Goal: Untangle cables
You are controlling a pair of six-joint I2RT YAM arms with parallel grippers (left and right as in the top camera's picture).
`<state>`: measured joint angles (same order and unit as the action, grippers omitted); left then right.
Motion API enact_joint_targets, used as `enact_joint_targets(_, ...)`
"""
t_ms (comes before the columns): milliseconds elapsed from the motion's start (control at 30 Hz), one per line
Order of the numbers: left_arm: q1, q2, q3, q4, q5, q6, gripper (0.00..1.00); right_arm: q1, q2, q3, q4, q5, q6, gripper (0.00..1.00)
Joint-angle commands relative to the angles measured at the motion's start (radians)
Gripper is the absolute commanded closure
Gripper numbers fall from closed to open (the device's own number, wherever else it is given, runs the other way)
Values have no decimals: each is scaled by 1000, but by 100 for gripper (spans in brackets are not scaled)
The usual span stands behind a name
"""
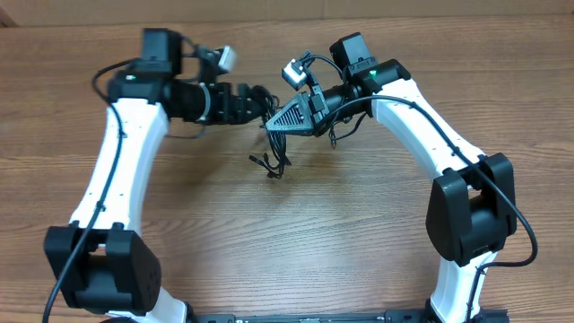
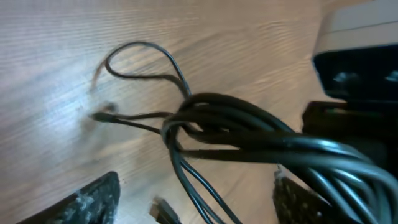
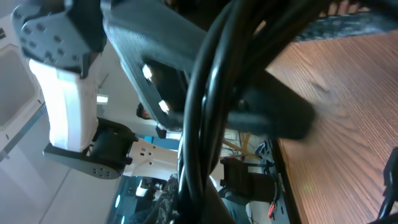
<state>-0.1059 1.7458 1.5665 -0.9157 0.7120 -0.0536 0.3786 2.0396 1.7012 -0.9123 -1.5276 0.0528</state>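
My right gripper moves away from my left gripper next, tilts down and lowers to release the bundle there, as the cords hang above the bare wooden table.
The cables (image 1: 273,148) are a bunch of thin black cords hanging above the table's middle, with loops and a small plug end (image 1: 258,161) trailing on the wood. My right gripper (image 1: 287,117) is shut on the top of the bundle. In the right wrist view the cables (image 3: 208,118) run straight through my right gripper (image 3: 199,214). My left gripper (image 1: 260,97) is close beside it on the left. In the left wrist view the knotted cables (image 2: 242,134) lie ahead, and my left gripper (image 2: 196,190) is open with two strands passing loosely between its fingers (image 2: 93,199). A plug (image 2: 163,211) lies below.
The bare wooden table (image 1: 341,233) extends on all sides. Both white arms reach in from their black bases at the front left (image 1: 99,269) and front right (image 1: 471,211). The right arm's housing (image 2: 360,56) is close at the right of the left wrist view.
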Motion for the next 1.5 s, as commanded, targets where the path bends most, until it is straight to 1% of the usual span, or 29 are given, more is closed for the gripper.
enact_joint_targets(0,-67,-5,13,62,-212,-89,27,3,-29,23,3,-42,3,96)
enact_joint_targets(33,-83,-5,13,79,-252,-113,31,3,-29,23,3,-42,3,96)
enact_joint_targets(100,-114,0,13,102,-291,-140,43,3,-29,23,6,-42,3,96)
enact_joint_targets(167,-140,6,13,117,-307,-142,50,3,-29,23,8,-42,3,96)
enact_joint_targets(267,-171,14,13,144,-341,-143,55,3,-29,23,7,-42,3,96)
enact_joint_targets(367,-187,30,13,188,-348,-159,58,3,-29,23,7,-42,3,96)
enact_joint_targets(400,-190,39,13,199,-349,-170,62,3,-29,23,6,-42,3,96)
enact_joint_targets(467,-193,60,13,212,-350,-192,81,3,-29,23,7,-42,3,96)
enact_joint_targets(500,-193,69,13,214,-349,-199,92,3,-29,23,7,-42,3,96)
enact_joint_targets(533,-193,84,13,216,-350,-208,96,3,-29,23,7,-42,3,96)
enact_joint_targets(667,-187,113,13,216,-348,-203,96,1,-29,23,7,-32,3,96)
enact_joint_targets(767,-169,98,14,212,-307,-168,96,1,-29,22,2,33,3,96)
enact_joint_targets(1000,-89,23,15,187,-15,-156,96,1,-29,22,-45,300,8,96)
enact_joint_targets(1133,-41,13,15,121,98,-156,96,0,-29,22,-37,437,81,96)
enact_joint_targets(1233,-4,13,15,42,119,-149,96,-7,-29,22,-36,557,146,96)
enact_joint_targets(1333,36,13,15,-36,139,-97,96,-19,-29,22,-40,705,165,96)
enact_joint_targets(1467,75,13,26,-93,252,-34,96,-21,-29,21,-55,843,165,96)
